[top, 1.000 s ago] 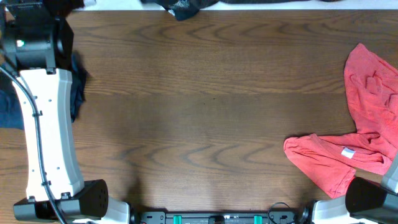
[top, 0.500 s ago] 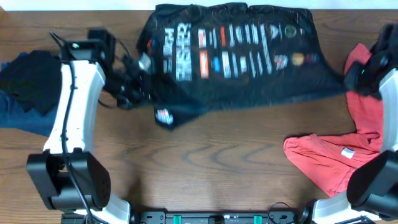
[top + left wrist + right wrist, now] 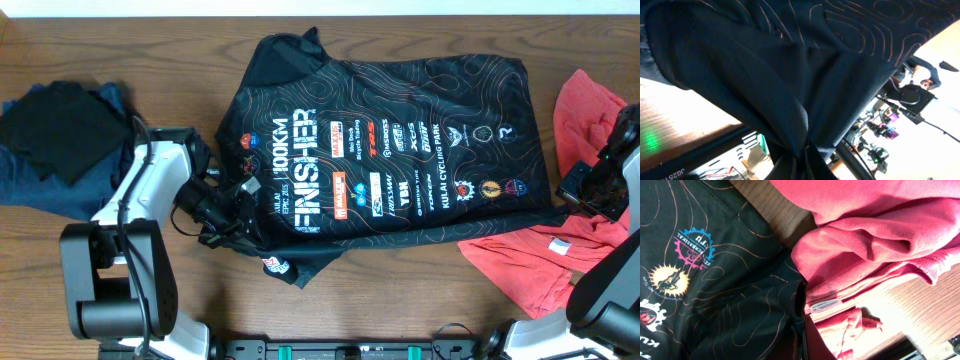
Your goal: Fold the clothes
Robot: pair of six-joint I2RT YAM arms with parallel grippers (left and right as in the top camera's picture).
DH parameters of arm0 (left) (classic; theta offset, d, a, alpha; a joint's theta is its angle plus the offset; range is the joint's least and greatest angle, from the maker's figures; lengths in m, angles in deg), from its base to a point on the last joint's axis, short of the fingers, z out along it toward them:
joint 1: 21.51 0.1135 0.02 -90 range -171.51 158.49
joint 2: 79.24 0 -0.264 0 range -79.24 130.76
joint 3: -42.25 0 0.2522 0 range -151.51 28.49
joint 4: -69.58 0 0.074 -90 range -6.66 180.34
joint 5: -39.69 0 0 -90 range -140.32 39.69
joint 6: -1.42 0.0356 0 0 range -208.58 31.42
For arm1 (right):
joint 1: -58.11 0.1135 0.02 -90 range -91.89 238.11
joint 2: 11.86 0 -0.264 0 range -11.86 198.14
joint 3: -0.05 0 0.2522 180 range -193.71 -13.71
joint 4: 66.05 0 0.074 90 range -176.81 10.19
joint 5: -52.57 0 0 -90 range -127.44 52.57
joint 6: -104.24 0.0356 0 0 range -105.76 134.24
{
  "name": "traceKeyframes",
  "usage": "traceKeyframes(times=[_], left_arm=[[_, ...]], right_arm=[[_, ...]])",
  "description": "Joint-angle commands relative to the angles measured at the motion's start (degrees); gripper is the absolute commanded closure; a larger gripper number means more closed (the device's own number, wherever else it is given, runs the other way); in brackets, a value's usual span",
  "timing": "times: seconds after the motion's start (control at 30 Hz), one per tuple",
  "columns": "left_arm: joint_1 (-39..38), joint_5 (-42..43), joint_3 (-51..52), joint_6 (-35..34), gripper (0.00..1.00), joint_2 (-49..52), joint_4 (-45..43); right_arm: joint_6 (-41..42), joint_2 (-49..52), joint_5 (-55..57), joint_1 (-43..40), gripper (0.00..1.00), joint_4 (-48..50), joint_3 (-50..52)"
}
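The cloth lies flat at the round logos beside FINISHER (image 3: 251, 164), so I will move my left gripper outward there over the spread jersey and release the bunched edge.
The black jersey (image 3: 400, 160) with thin orange contour lines and colourful logos lies spread across the middle of the table, logos up. My left gripper (image 3: 238, 207) is shut on its bunched lower-left edge. In the left wrist view the black cloth (image 3: 790, 75) gathers into the pinch at the bottom (image 3: 802, 167). My right gripper (image 3: 572, 193) is shut on the jersey's lower-right corner. In the right wrist view the jersey (image 3: 715, 290) narrows into the pinch (image 3: 800, 340) beside the coral-red garment (image 3: 875, 245).
The coral-red garment (image 3: 520, 260) lies crumpled along the right edge and front right, partly under the jersey's corner. A pile of navy and black clothes (image 3: 55, 135) sits at the left edge. Bare wood table (image 3: 400, 290) shows in front of the jersey.
The middle of the table was bare a second ago. Both grippers have since lowered the jersey from above onto the table, and it now lies spread mid-table with its front edge still held up off the table.
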Motion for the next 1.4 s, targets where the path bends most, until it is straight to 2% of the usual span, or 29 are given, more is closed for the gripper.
traceKeyframes(times=[0.0, 0.1, 0.23, 0.43, 0.83, 1.37], left_arm=[[0.17, 0.35, 0.02, 1.36, 0.94, -3.85, 0.24], [0.52, 0.35, 0.02, -0.17, 0.94, -7.23, -1.81], [1.46, 0.35, 0.02, -5.99, 0.94, -11.32, -10.47], [1.51, 0.35, 0.02, -11.02, 0.94, -11.96, -19.82], [1.51, 0.33, 0.02, -11.89, 0.94, -10.51, -31.91], [1.33, 0.33, 0.02, -12.52, 0.94, -4.87, -41.2]], right_arm=[[0.87, -1.03, 0.79, -0.09, 0.99, -0.33, 0.04], [0.83, -1.03, -0.22, 0.35, 0.99, -0.02, 0.04], [0.68, -1.03, -2.27, 1.97, 0.99, 2.73, 0.04], [0.7, -1.03, -2.25, 4.57, 0.99, 8.31, 0.04], [0.7, -0.96, -2.25, 5.97, 0.99, 15.87, 0.04], [0.7, -0.83, -2.25, 7.32, 0.99, 20.04, 2.69]])
